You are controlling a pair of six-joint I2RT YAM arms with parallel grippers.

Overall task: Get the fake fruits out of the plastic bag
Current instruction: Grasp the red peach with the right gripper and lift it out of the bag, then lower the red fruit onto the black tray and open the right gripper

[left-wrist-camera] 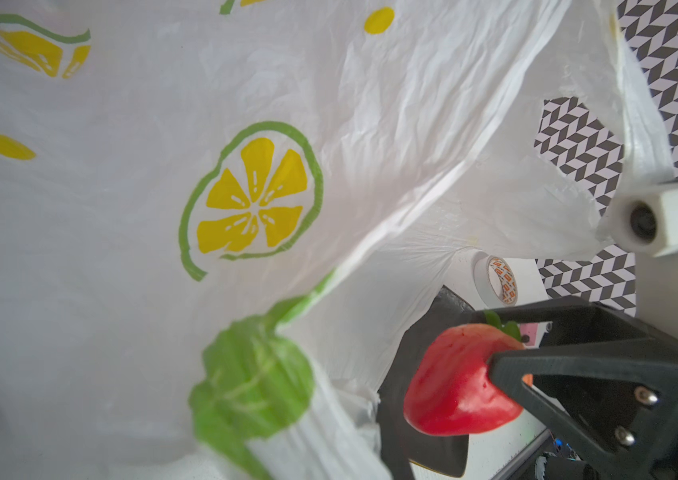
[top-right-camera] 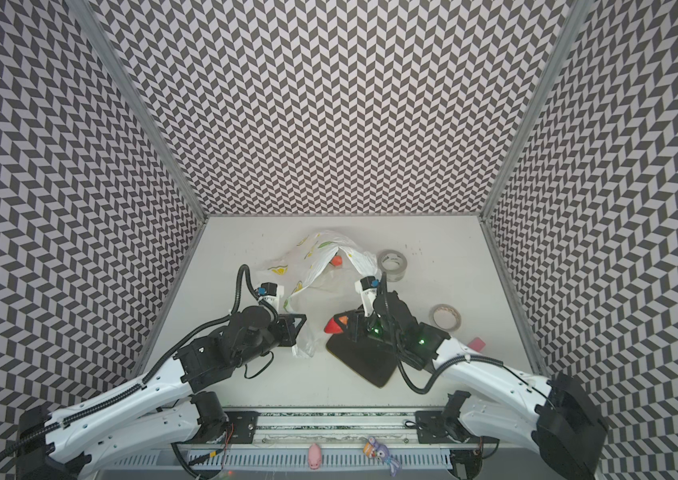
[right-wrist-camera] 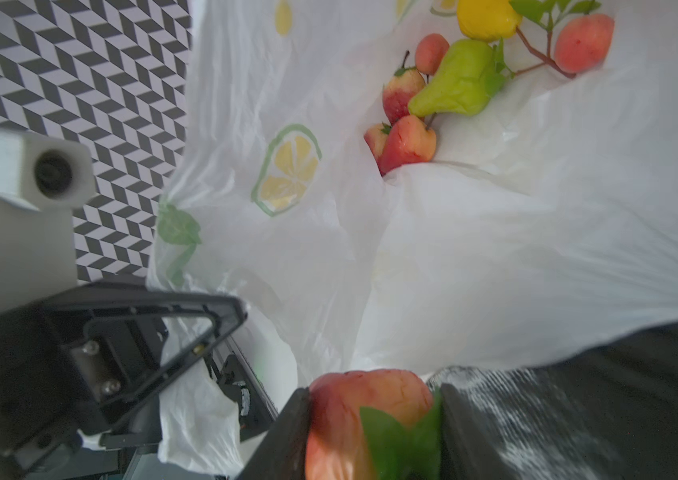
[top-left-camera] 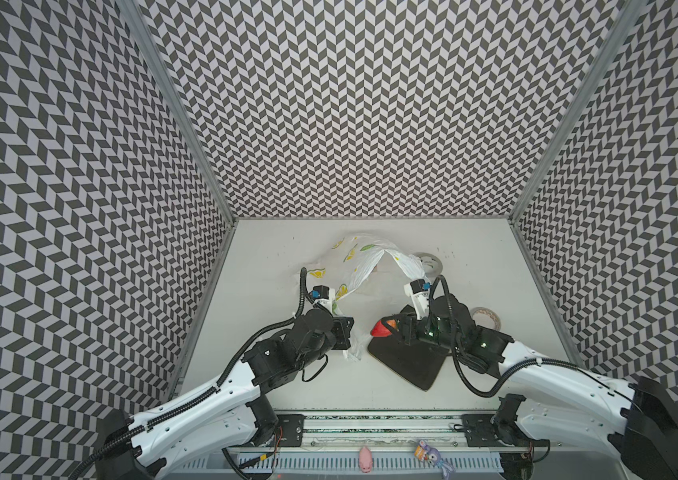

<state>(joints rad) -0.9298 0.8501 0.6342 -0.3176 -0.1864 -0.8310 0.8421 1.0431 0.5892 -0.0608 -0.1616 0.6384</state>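
My right gripper should next move back from the bag [top-left-camera: 364, 259] and down onto the black mat [top-left-camera: 407, 359] to let go of the red strawberry, because the mat is empty below it.
The plastic bag [top-left-camera: 364, 259], white with lemon prints, lies at the back middle of the table with its mouth pulled up into an arch. My left gripper [top-left-camera: 343, 332] is shut on the bag's near edge, which hangs bunched below it [left-wrist-camera: 287, 432]. My right gripper [right-wrist-camera: 374, 399] is shut on a red strawberry [left-wrist-camera: 457, 386] with a green cap, held outside the bag above a black mat [top-left-camera: 407, 359]. Inside the bag lie a green pear [right-wrist-camera: 457, 83], a yellow fruit [right-wrist-camera: 486, 16] and several small red-pink fruits [right-wrist-camera: 407, 141]. In a top view one red fruit [top-right-camera: 337, 261] shows through the mouth.
A clear tape roll [top-right-camera: 393, 262] lies just right of the bag and a beige one [top-right-camera: 446, 318] behind my right arm. A small pink block [top-right-camera: 477, 344] sits at the right. A pink pig [top-left-camera: 366, 458] and a purple toy [top-left-camera: 432, 453] rest on the front rail.
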